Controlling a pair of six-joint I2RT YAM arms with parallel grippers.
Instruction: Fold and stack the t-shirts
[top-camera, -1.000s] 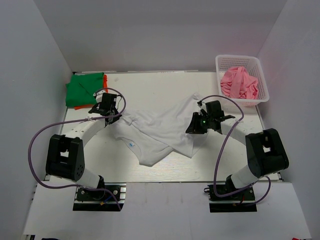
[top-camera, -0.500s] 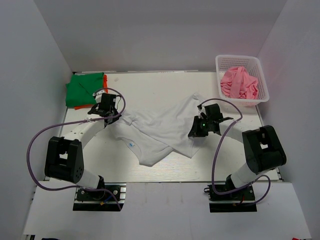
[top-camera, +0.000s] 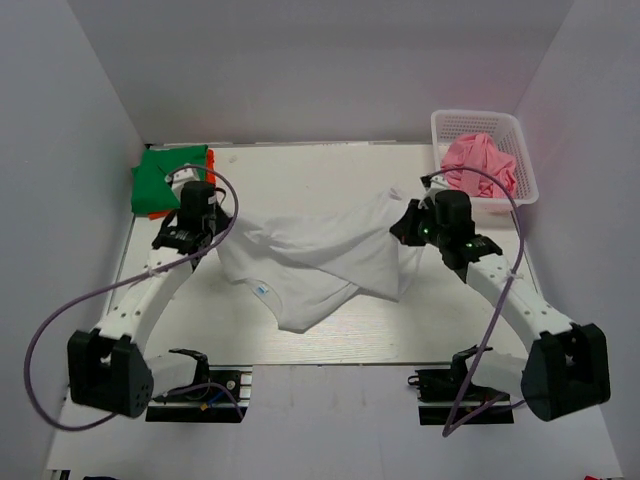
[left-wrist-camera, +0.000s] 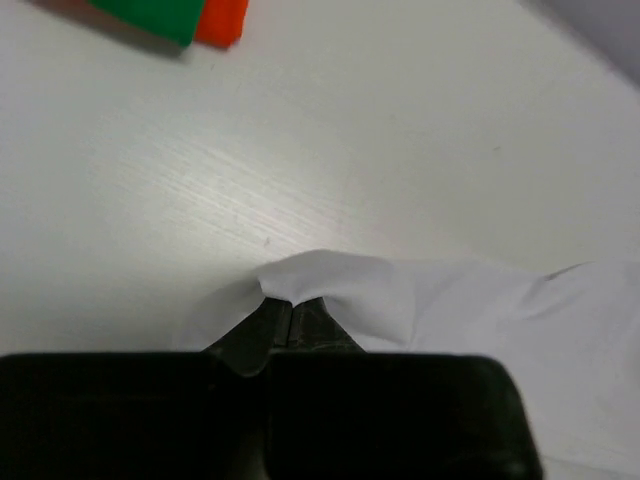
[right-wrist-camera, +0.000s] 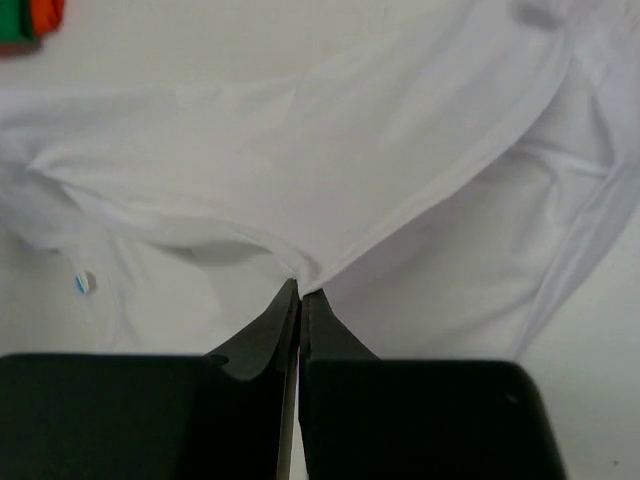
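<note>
The shirt's lower part lies creased on the tabletop. My left gripper rises next, then moves outward and down beside the green t-shirt to open.
A white t-shirt (top-camera: 320, 255) hangs slack between my two grippers above the table, its lower part still resting on the surface. My left gripper (top-camera: 222, 232) is shut on the shirt's left edge (left-wrist-camera: 330, 285). My right gripper (top-camera: 402, 222) is shut on the shirt's right edge (right-wrist-camera: 330, 200). Both hold the cloth lifted off the table. A folded green t-shirt (top-camera: 165, 178) lies on a folded orange one (top-camera: 210, 160) at the back left; they also show in the left wrist view (left-wrist-camera: 165, 15). Pink t-shirts (top-camera: 480, 165) fill the basket at the back right.
The white plastic basket (top-camera: 525, 160) stands at the back right corner. White walls close in the table (top-camera: 320, 170) on the left, back and right. A small label (top-camera: 262, 290) shows on the shirt's lower part.
Both grippers have risen and the right one has moved toward the back, lifting the white t-shirt between them. Its upper edge is still slack.
</note>
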